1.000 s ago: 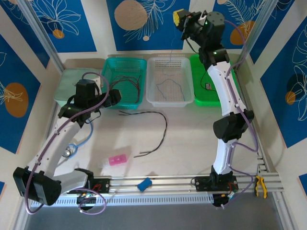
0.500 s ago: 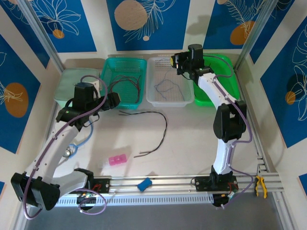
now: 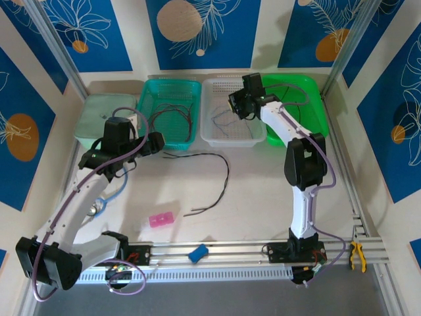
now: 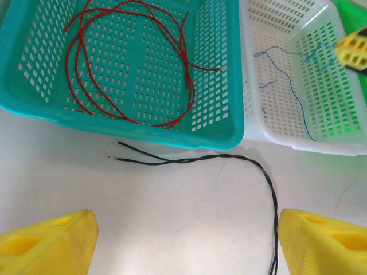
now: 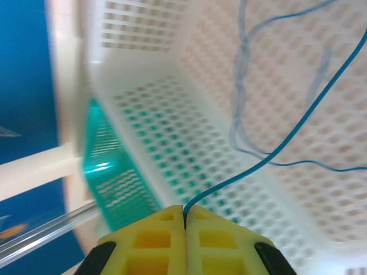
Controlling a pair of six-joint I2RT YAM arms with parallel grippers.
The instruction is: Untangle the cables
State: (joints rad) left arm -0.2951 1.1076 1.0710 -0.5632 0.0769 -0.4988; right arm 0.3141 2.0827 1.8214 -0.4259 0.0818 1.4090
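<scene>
The blue cable already lies where its end should be let go. My right gripper will next move back over the near part of the white basket's bottom and release the end there.
Two black cables [image 3: 220, 172], twisted together, lie on the table in front of the baskets, and they curve past my left gripper's right finger [image 4: 229, 158]. A red cable [image 4: 132, 63] lies coiled in the teal basket [image 3: 170, 87]. The thin blue cable [image 3: 227, 119] lies in the white basket [image 3: 231, 139]. My right gripper [image 3: 235, 104] hangs low over that basket, shut on the blue cable's end [image 5: 269, 154], which runs out from between its pads [image 5: 184, 215]. My left gripper [image 4: 184, 223] stands open above bare table, near the black cables' loose ends.
A green basket [image 3: 309, 92] stands at the back right and a pale green tray [image 3: 99, 115] at the back left. A light blue tube loop [image 3: 108, 197] lies under the left arm. A pink piece [image 3: 162, 219] and a blue piece [image 3: 197, 252] lie near the front rail.
The right arm has swung down from high at the back into the white basket, carrying the blue cable. The left arm has barely shifted.
</scene>
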